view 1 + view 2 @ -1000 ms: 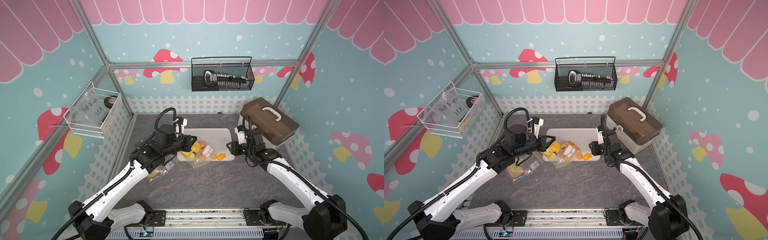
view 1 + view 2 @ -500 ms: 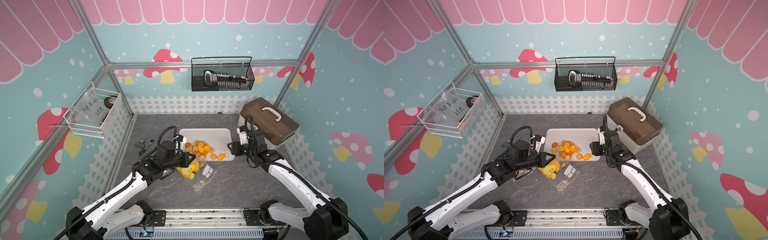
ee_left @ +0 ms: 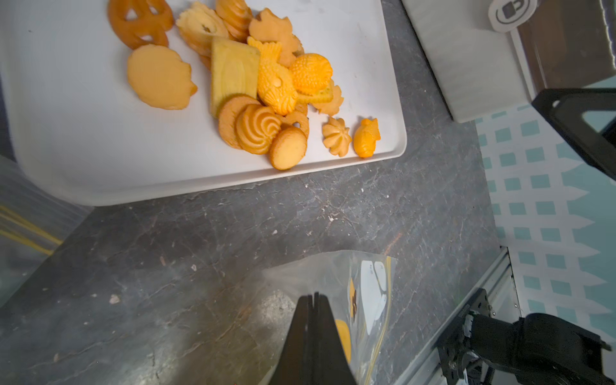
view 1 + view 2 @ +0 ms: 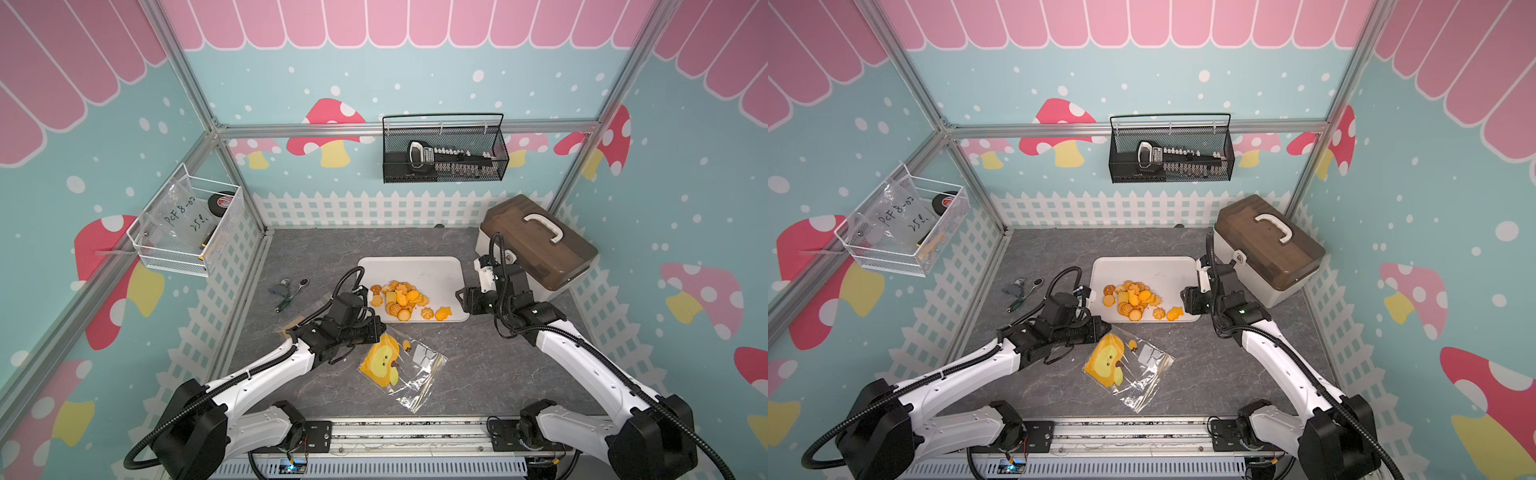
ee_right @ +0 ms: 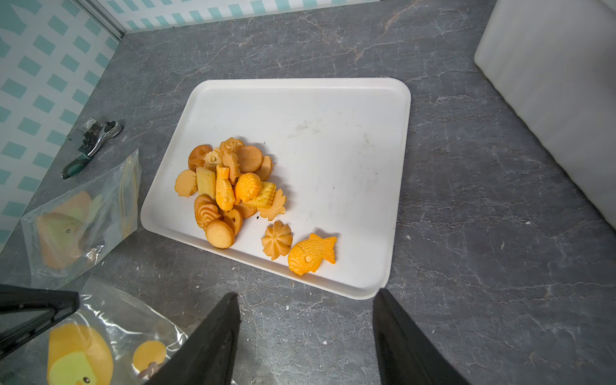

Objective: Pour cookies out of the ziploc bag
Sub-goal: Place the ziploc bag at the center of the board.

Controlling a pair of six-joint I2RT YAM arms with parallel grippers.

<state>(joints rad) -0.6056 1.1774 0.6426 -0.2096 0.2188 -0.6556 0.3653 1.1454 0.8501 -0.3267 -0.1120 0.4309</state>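
Note:
The printed bag lies crooked, so next I need to pull my left gripper toward the second bag and let go of the printed bag's corner on the tabletop before the tray's near edge (image 3: 150,263).
Several golden-orange cookies (image 4: 399,301) (image 4: 1133,301) (image 3: 260,96) (image 5: 230,190) lie heaped on the front left of a white tray (image 4: 432,274) (image 4: 1163,270) (image 3: 83,150) (image 5: 333,133). The clear ziploc bag (image 4: 399,365) (image 4: 1125,365) (image 3: 366,290) (image 5: 100,333), printed with a yellow face, lies flat on the table in front of the tray. My left gripper (image 4: 379,329) (image 4: 1106,330) (image 3: 313,295) is shut on the bag's far left corner. At the tray's front right corner my right gripper (image 4: 459,300) (image 4: 1183,300) (image 5: 305,293) is open and holds nothing.
A second clear bag (image 5: 76,220) (image 3: 23,216) lies left of the tray, partly under my left arm. A ratchet tool (image 4: 289,291) (image 5: 90,143) rests further left. A brown-lidded box (image 4: 536,249) (image 4: 1266,245) stands at the back right, close behind my right wrist.
My left gripper drew the bag off the tray toward the front and lowered it to the table. The cookies now lie bare on the tray. My right gripper's jaws stayed about as open as before.

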